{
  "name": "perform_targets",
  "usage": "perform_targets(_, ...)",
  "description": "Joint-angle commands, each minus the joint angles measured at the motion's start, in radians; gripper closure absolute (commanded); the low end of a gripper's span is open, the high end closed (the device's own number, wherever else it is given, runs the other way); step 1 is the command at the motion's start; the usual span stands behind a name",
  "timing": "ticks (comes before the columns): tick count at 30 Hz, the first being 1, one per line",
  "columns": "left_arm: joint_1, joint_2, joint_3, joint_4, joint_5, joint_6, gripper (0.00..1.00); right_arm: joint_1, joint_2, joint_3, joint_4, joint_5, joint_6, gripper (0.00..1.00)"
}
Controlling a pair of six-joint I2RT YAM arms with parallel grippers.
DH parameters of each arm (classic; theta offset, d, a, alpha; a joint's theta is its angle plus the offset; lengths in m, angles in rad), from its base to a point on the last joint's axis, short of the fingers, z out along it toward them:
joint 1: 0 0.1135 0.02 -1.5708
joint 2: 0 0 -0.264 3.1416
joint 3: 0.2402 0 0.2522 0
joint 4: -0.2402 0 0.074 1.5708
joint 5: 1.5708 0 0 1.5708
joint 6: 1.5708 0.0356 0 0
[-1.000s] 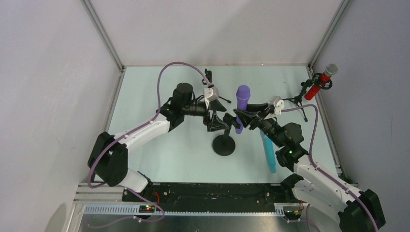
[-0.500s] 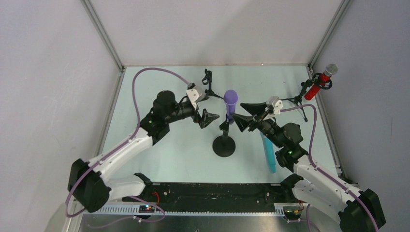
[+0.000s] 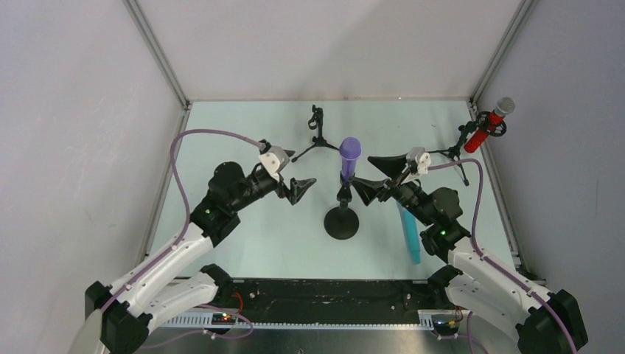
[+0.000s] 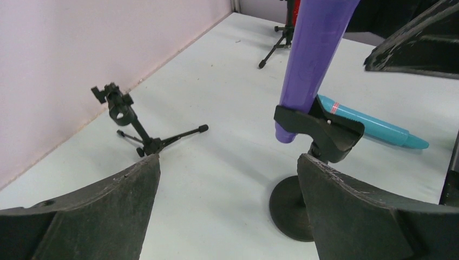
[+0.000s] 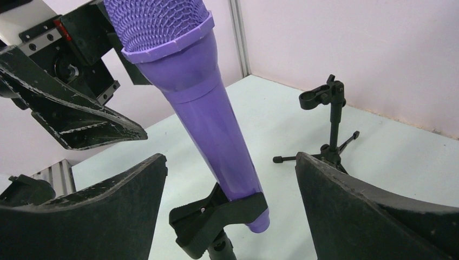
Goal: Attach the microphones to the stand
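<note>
I will next move my left gripper to the right in the top view, onto the stand's neck below the black clip (image 3: 343, 203) (image 4: 319, 155), because the purple microphone already fills the clip.
The purple microphone (image 3: 349, 158) stands tilted in the black clip (image 5: 216, 216) of the round-base stand (image 3: 341, 221). My right gripper (image 3: 366, 175) is open just right of it, one finger on each side of the microphone (image 5: 211, 108) and touching nothing. My left gripper (image 3: 302, 188) is open and empty, left of the stand and apart from it. The teal microphone (image 3: 407, 232) lies flat on the table under my right arm. The red microphone (image 3: 486, 127) sits in a tripod stand (image 3: 461, 151) at the back right.
An empty black tripod stand (image 3: 318, 133) is at the back centre, behind the purple microphone; the left wrist view has it (image 4: 130, 122) near the back wall. Walls close the table on the left, back and right.
My right gripper has opened and let go of the purple microphone, which now stays in the clip. My left arm has pulled back to the left, away from the stand.
</note>
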Motion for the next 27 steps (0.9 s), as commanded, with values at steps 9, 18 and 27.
perform_targets(9,-0.002,-0.087,-0.195,0.038,-0.176,-0.252,0.0,0.003,-0.118,0.002,-0.135,0.024,-0.001,0.03)
perform_targets(18,-0.028,-0.082,-0.354,0.193,-0.278,-0.472,0.0,0.003,-0.154,-0.002,-0.258,0.049,0.001,0.03)
perform_targets(27,-0.148,0.02,-0.39,0.363,-0.334,-0.491,0.0,-0.002,-0.218,-0.045,-0.3,0.087,0.006,0.02)
